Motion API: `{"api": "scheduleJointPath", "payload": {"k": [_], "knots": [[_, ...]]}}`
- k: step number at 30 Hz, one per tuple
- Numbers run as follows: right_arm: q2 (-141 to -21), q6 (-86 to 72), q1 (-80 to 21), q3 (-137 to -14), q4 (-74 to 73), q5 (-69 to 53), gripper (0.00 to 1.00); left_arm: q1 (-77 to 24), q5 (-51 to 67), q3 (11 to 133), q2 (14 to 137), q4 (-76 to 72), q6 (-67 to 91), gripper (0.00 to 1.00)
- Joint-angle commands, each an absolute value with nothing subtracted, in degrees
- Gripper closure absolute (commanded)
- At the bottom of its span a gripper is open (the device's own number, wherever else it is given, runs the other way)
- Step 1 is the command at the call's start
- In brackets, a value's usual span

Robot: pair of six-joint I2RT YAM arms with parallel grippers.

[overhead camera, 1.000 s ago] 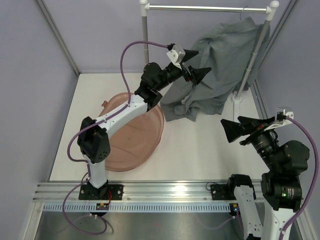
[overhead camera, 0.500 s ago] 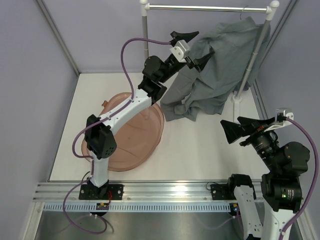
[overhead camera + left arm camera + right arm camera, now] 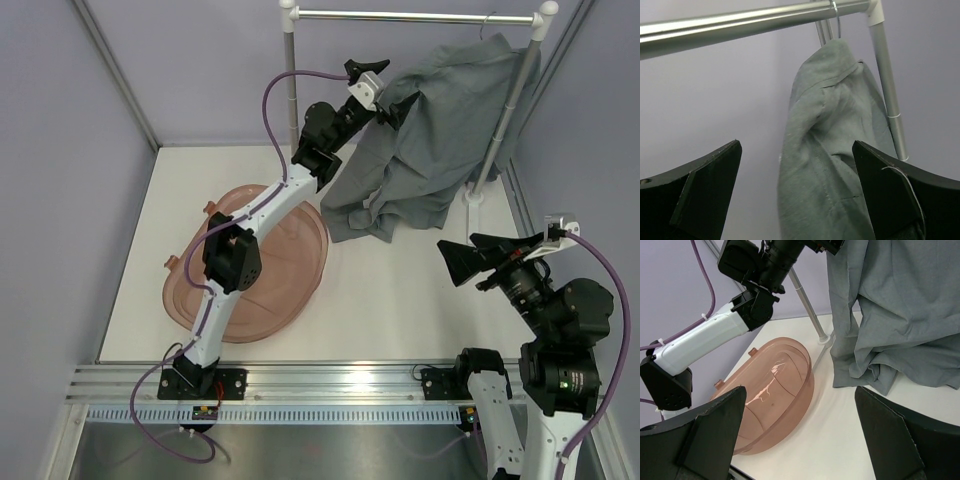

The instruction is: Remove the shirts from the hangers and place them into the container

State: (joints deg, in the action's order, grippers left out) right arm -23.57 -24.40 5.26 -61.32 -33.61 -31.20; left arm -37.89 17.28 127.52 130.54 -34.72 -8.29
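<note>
The robot's left gripper will next slide to the right in the top view and close on the shirt's near shoulder [image 3: 422, 86] [image 3: 807, 145], because the shoulder hangs beyond the gripper's fingers on that side.
The grey-green shirt [image 3: 440, 130] hangs from the rail at the back right, its tail bunched on the table. In the left wrist view the shirt [image 3: 830, 150] fills the middle, its shoulder just under the hanger's wire hook [image 3: 836, 22]; the rest of the hanger is hidden inside the cloth. My left gripper [image 3: 385, 88] is raised beside the shirt's left shoulder, open, with nothing between its fingers. The pinkish-brown container [image 3: 300, 262] lies on the table's left, partly under the left arm. My right gripper [image 3: 470, 262] hovers open over the table's right side, facing the container [image 3: 780, 385] and the shirt [image 3: 890, 315].
A metal garment rail [image 3: 410, 17] with white corner joints spans the back. Its right pole [image 3: 505, 110] runs down through the shirt to a white foot [image 3: 472, 198]. The left pole [image 3: 291, 70] stands just behind the left arm. Lilac walls close in the sides.
The left arm has stretched back, bringing its open gripper beside the shirt's shoulder near the rail. The right arm has barely moved.
</note>
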Motion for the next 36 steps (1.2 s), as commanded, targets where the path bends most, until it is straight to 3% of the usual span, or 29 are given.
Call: {"api": "scheduleJointPath", "payload": {"k": [1,14,21,28,34,36], "knots": [[-24.87,-24.96,5.36,-60.21,-30.68,-33.31,0.01,-37.35,17.93,131.31,131.48,-40.51,-6.24,0.01],[-24.17,-23.91,5.36,-62.05,-31.99,-32.61,0.01,-37.79,20.92,134.64,134.47,-46.67,7.9,0.01],[-22.94,-24.87,5.36,-62.23,-31.2,-33.31,0.01,-38.58,20.92,136.93,136.05,-44.39,8.0,0.02],[-22.85,-25.58,5.36,-62.58,-30.41,-33.92,0.0,-38.85,21.53,138.87,137.37,-41.66,8.26,0.22],[-22.41,-25.49,5.36,-62.84,-30.58,-33.92,0.01,-39.37,21.09,139.04,138.08,-40.34,6.95,0.23],[-22.67,-25.49,5.36,-62.93,-30.5,-34.1,0.0,-39.46,20.92,139.3,138.34,-39.82,6.59,0.29]]}}
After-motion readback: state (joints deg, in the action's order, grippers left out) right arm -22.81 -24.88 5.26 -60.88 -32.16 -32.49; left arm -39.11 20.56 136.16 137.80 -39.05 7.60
